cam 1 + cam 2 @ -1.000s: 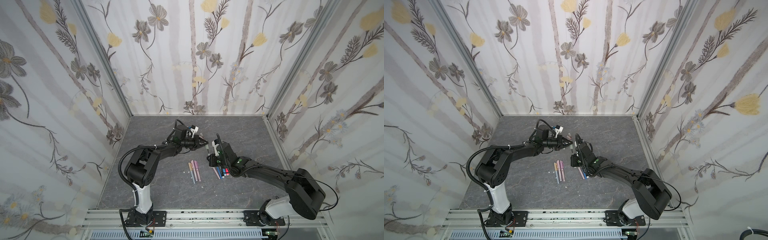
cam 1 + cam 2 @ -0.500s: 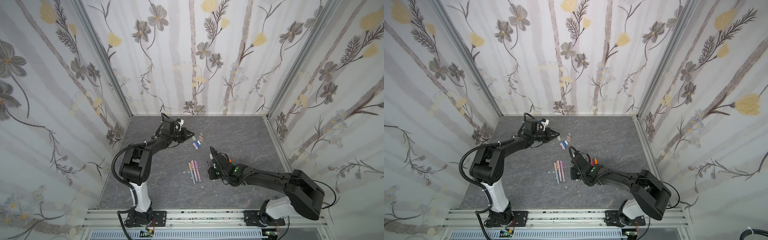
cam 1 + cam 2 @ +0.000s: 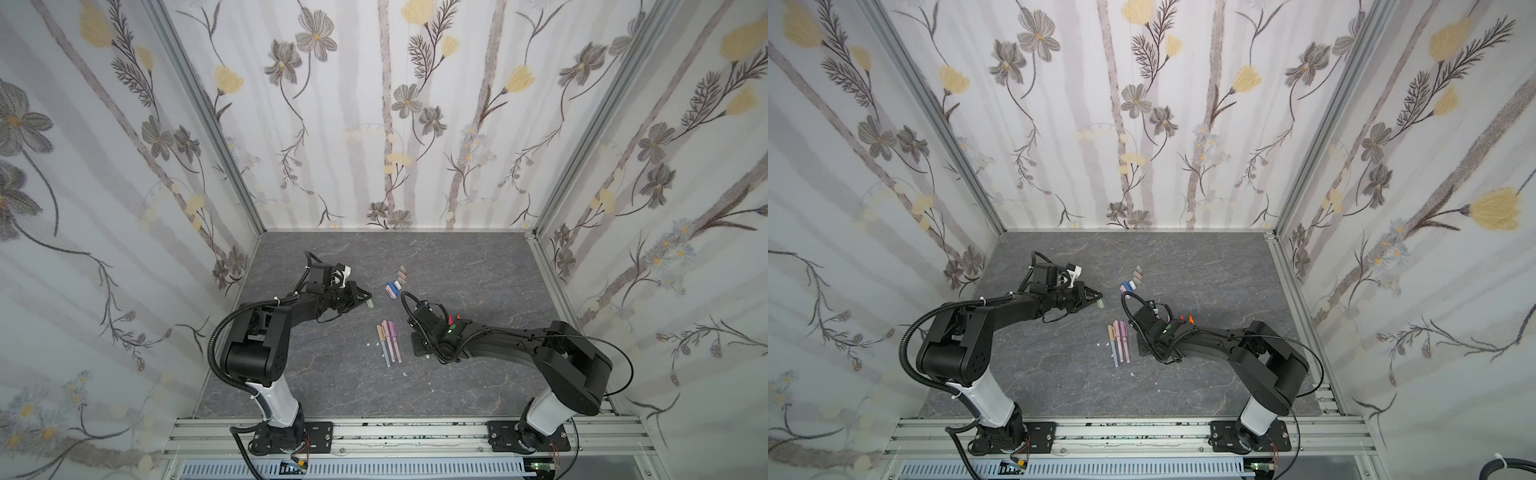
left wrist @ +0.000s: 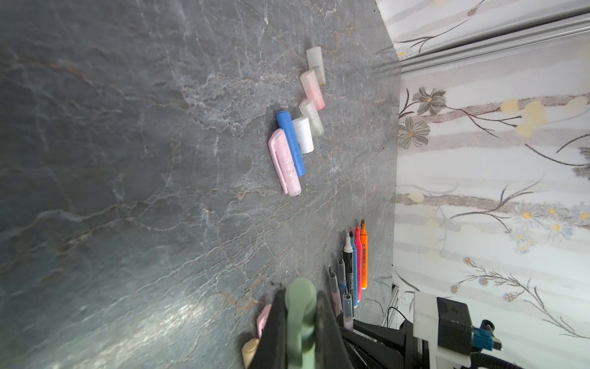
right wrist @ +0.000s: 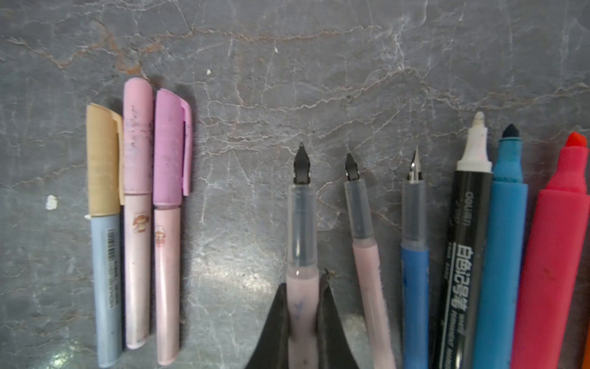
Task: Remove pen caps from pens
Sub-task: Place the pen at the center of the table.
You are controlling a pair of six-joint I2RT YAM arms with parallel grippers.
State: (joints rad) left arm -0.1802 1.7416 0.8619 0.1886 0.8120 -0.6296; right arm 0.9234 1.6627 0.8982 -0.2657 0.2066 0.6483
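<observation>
The other caps lie on the tabletop (image 4: 268, 179) beside the near loose pink cap, so my left gripper should move outward and down to there next and let go of the green pen cap (image 4: 300, 298).
My left gripper (image 4: 300, 308) is shut on a green pen cap (image 4: 300, 298), held just above the table left of centre (image 3: 369, 302). Several loose pen caps (image 4: 295, 140), blue, pink, white and grey, lie in a cluster farther back in both top views (image 3: 397, 282) (image 3: 1131, 280). My right gripper (image 5: 303, 287) is shut on a pale pink uncapped pen (image 5: 301, 223), low over the table. Beside that pen lies a row of uncapped pens (image 5: 463, 239). Three capped pens (image 5: 137, 191) (image 3: 388, 338) lie side by side, with tan, pink and lilac caps.
The grey stone-patterned table (image 3: 332, 374) is enclosed by floral walls on three sides. The right arm (image 3: 498, 336) stretches low across the table from the right. Small white specks (image 5: 51, 202) lie near the capped pens.
The two grippers, close together at the centre a second ago, have parted. The left one carried the green cap off to the left. The right one came down nearer with the bare pen.
</observation>
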